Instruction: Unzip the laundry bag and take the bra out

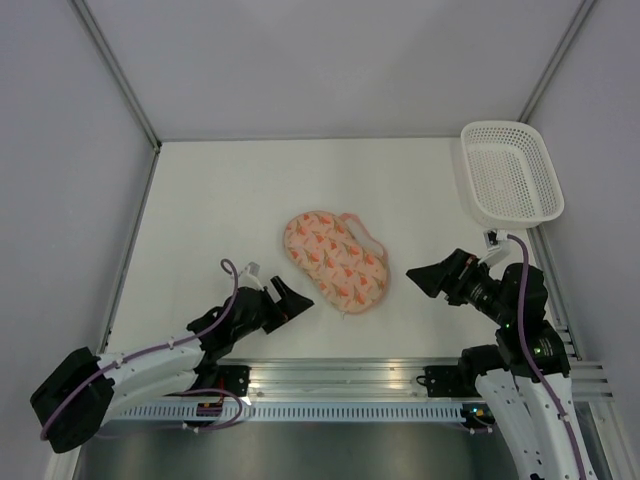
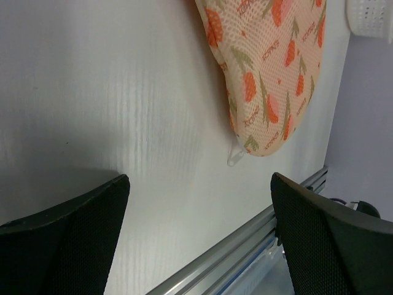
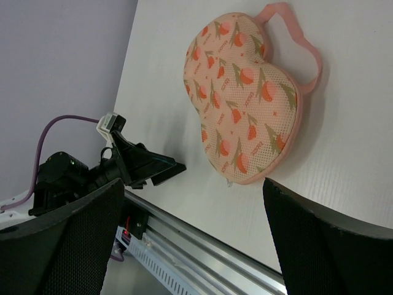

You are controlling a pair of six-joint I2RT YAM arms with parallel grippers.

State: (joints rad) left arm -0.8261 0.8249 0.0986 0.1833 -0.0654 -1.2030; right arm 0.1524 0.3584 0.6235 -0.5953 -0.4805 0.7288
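The bag's edge beside its near end is closest to my left gripper, so next my left gripper should move to the right and slightly up in the top view while lowering onto that edge.
The laundry bag lies zipped shut in the middle of the white table, cream mesh with orange and green plant print and pink trim. It also shows in the left wrist view and the right wrist view, with a pink strap loop at its far side and a small clear zip pull at its near edge. My left gripper is open and empty, left of the bag's near end. My right gripper is open and empty, to the bag's right. The bra is hidden.
A white plastic lattice basket stands at the back right corner of the table. An aluminium rail runs along the near edge. Grey walls close in the table on the left, back and right.
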